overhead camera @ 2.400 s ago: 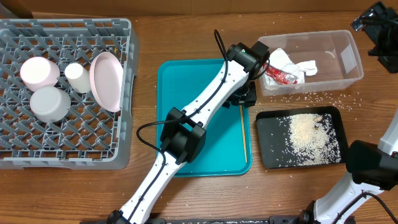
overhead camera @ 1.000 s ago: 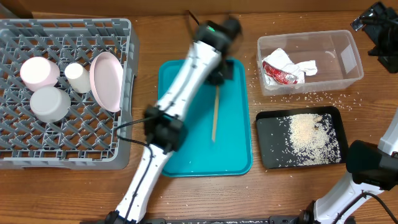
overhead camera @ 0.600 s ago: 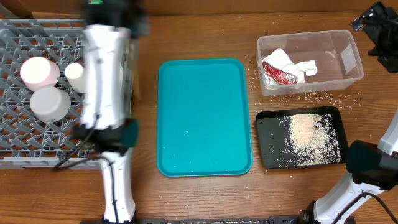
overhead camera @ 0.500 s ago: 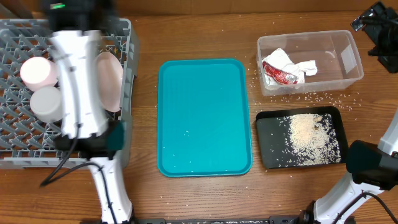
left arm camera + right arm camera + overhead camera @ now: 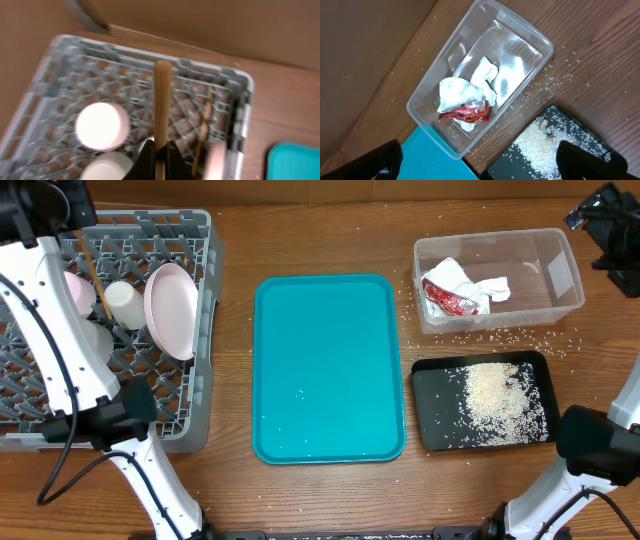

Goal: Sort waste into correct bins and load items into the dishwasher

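Note:
A free gap (image 5: 189,135) beside the pink plate lies below my left gripper, to its right in the overhead view. My left gripper will next shift over, lower and release the chopstick.
My left gripper (image 5: 162,152) is shut on a wooden chopstick (image 5: 162,105) and hangs over the grey dish rack (image 5: 150,50). In the overhead view that chopstick (image 5: 92,270) slants across the rack's back left part (image 5: 205,225). A second chopstick (image 5: 202,127) lies in the rack. The rack also holds a pink cup (image 5: 102,126), a white bowl (image 5: 112,167), a small white cup (image 5: 125,305) and a pink plate (image 5: 170,310) on edge. My right gripper (image 5: 485,167) stands open high at the back right, nothing between its fingers (image 5: 380,160).
A teal tray (image 5: 330,370) lies mid-table. The clear bin (image 5: 560,275) holds crumpled tissue (image 5: 470,87) and a red wrapper (image 5: 470,112). A black tray (image 5: 430,430) in front of it carries spilled rice (image 5: 490,395). Rice grains are scattered on the wood around the bin.
My left arm has swung from the teal tray leftward to above the rack, carrying the chopstick. The tray no longer holds anything. The right arm has not moved.

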